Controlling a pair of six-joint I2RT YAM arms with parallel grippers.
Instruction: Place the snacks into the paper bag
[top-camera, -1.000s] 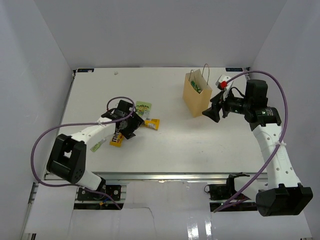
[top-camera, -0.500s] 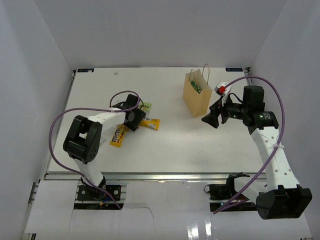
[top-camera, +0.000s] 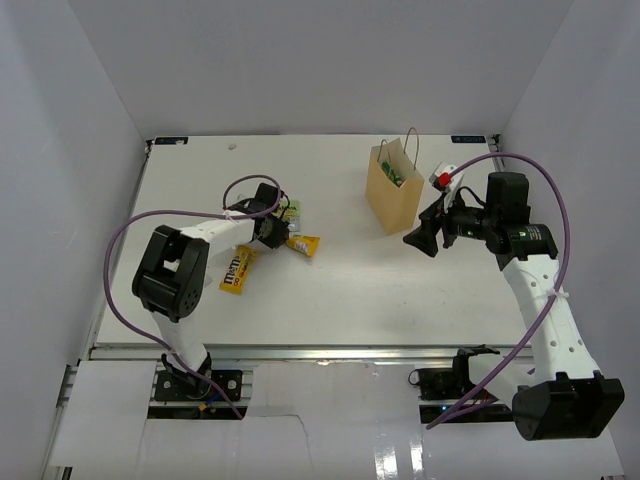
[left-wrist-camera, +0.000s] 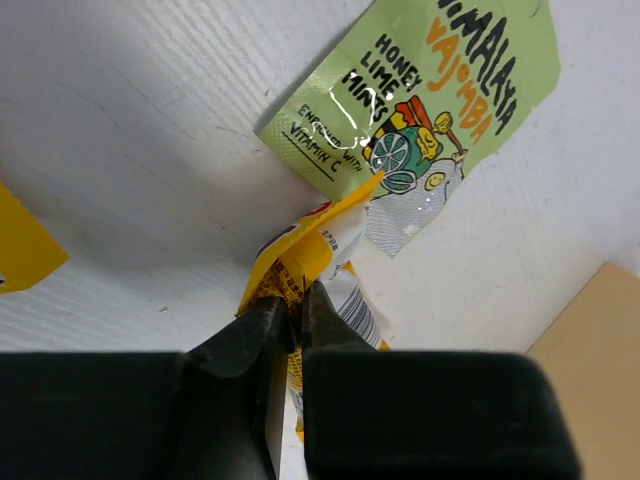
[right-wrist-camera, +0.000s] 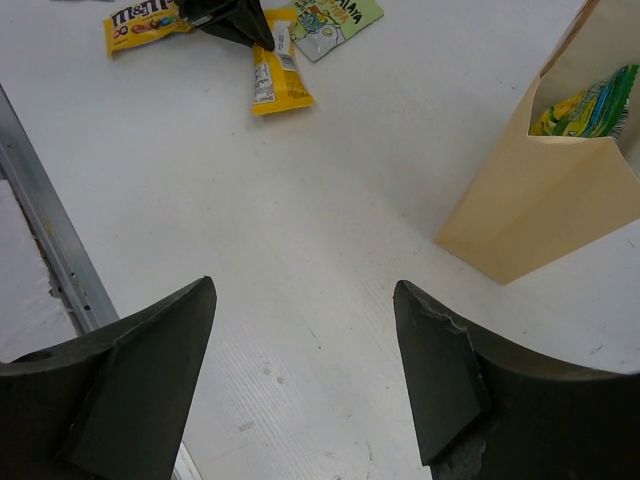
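Observation:
Outward and to the right of my left gripper in the top view stands the tall paper bag's opening, so I will lift the wrapper over it and release.
My left gripper is shut on the end of the yellow bar wrapper, which is crumpled between its fingers. Just beyond it lies a green-white pouch. From above, the left gripper sits between the pouch and the M&M's pack, and the wrapper sticks out to its right. The paper bag stands upright at the back right with a green-yellow packet inside. My right gripper hovers open and empty beside the bag.
A small white and red part sits on the right arm at its wrist. White walls close in the table on three sides. A metal rail runs along the near edge.
The left gripper moved up and right from the M&M's pack and closed on the yellow bar wrapper. The right arm drew slightly nearer the bag, still open.

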